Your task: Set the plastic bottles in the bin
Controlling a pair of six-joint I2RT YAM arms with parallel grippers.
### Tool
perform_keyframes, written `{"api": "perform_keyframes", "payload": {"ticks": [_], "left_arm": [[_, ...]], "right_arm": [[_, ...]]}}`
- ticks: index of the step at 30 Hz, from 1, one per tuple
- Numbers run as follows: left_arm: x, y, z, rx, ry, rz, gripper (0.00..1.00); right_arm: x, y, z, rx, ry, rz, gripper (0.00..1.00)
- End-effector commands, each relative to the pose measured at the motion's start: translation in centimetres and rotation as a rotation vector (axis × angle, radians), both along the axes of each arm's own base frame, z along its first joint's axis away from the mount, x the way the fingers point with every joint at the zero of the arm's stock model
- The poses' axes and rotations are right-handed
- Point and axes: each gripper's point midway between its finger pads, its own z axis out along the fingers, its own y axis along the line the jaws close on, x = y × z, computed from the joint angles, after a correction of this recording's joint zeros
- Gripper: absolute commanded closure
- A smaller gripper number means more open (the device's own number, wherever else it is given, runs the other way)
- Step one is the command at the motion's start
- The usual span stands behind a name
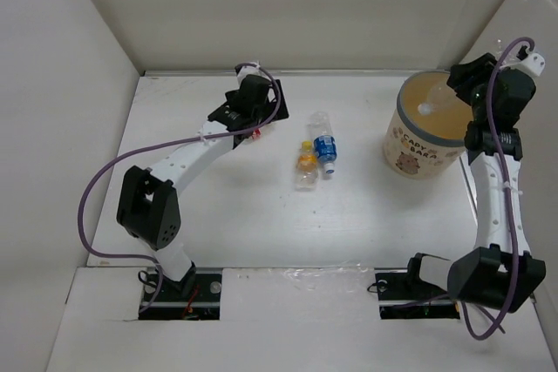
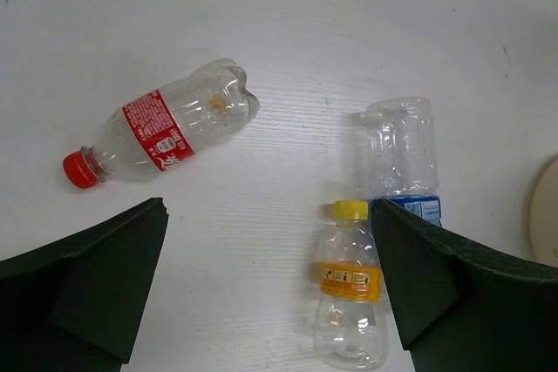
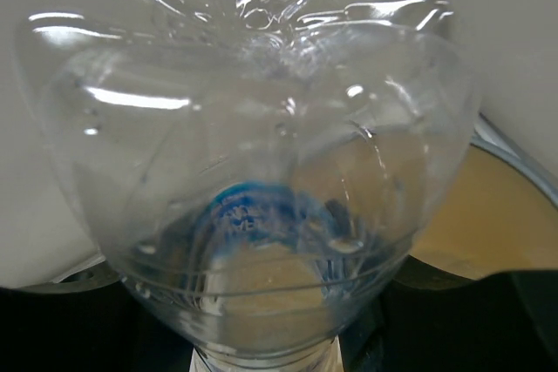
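Note:
I need to turn the open fingers of my left gripper next and lower them onto the red-labelled bottle's base end (image 2: 228,96). It lies below, and the red-labelled bottle is at an angle to my open fingers.
Three plastic bottles lie on the white table. A red-labelled, red-capped one (image 2: 166,132) is on its side at the upper left of the left wrist view. A yellow-capped one (image 2: 351,289) and a clear one with a blue label (image 2: 403,154) lie side by side in the middle of the table (image 1: 306,165) (image 1: 323,143). My left gripper (image 2: 270,285) hovers open above them, holding nothing. My right gripper (image 1: 462,89) is shut on a clear bottle (image 3: 253,172) with a blue label, holding it over the cream bin (image 1: 425,132), whose tan inside (image 3: 488,215) shows behind the bottle.
White walls enclose the table at the back and on both sides. The bin stands at the back right, close to the right wall. The bin's rim (image 2: 547,215) shows at the right edge of the left wrist view. Purple cables loop off both arms.

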Motion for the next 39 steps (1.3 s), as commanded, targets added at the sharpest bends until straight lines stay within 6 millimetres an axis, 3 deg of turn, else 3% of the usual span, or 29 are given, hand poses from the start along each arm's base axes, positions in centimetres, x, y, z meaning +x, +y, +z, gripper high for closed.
{"api": "perform_keyframes", "payload": {"ticks": [1,3,4,5,6,7,9,12,14,16,20,22,25,26,29,30,33,34,39], "left_arm": [[0.5,-0.1,4.2,-0.023,-0.091,0.015,0.0],[0.9,0.5,3.7,-0.004,-0.088,0.028,0.0],[1.1,0.6,3.2,0.017,-0.083,0.029,0.0],[1.2,0.7,2.8,0.042,-0.079,0.017,0.0],[1.3,0.6,3.3,0.035,-0.089,0.017,0.0],[1.3,0.6,3.3,0.048,-0.091,0.01,0.0],[1.8,0.8,2.8,0.092,-0.092,0.003,0.0],[3.1,1.7,3.7,0.109,-0.138,-0.043,0.0],[3.1,1.9,2.2,0.116,-0.134,-0.123,0.0],[3.3,1.5,2.1,0.119,-0.182,-0.194,0.0],[4.4,2.5,-0.4,0.214,-0.173,-0.226,0.0],[4.9,2.5,-1.2,0.271,-0.172,-0.258,0.0],[5.9,2.0,-2.9,0.302,-0.162,-0.322,0.0],[5.9,1.6,-4.3,0.297,-0.136,-0.348,0.0],[7.4,2.0,-4.6,0.244,-0.138,-0.384,0.0],[7.7,2.1,-5.9,0.235,-0.104,-0.385,0.0],[8.7,2.1,-6.8,0.178,-0.095,-0.41,0.0],[8.9,1.7,-6.1,0.166,-0.116,-0.422,0.0],[10.7,0.7,-6.7,0.156,-0.108,-0.44,0.0]], "right_arm": [[0.1,-2.1,2.0,-0.023,-0.033,-0.065,1.0],[0.1,-3.3,1.3,-0.018,-0.003,-0.132,0.98],[0.2,-3.8,0.7,-0.014,0.016,-0.143,0.72],[0.2,-4.0,0.2,-0.013,0.026,-0.156,0.14],[0.2,-4.1,0.2,-0.013,0.026,-0.156,0.13],[0.2,-4.1,0.2,-0.013,0.026,-0.156,0.0],[0.1,-4.0,-0.3,-0.009,0.045,-0.156,0.0],[-0.2,-3.7,0.9,-0.012,0.026,-0.144,0.0],[-0.7,-3.2,1.5,-0.013,0.019,-0.124,0.0],[-1.6,-2.0,2.9,-0.041,-0.012,-0.081,0.0],[-1.8,1.8,3.3,-0.06,-0.042,0.099,0.0],[-2.0,5.0,3.4,-0.071,-0.055,0.241,0.0],[-2.6,8.0,3.4,-0.093,-0.068,0.35,0.0],[-2.8,8.7,3.3,-0.093,-0.069,0.366,0.0],[-3.2,9.9,3.1,-0.101,-0.071,0.399,0.0],[-3.5,10.4,3.0,-0.101,-0.072,0.412,0.0],[-3.9,11.4,2.9,-0.11,-0.075,0.444,0.0],[-3.9,11.7,2.9,-0.109,-0.075,0.453,0.0],[-4.0,13.3,2.9,-0.129,-0.079,0.486,0.0]]}}
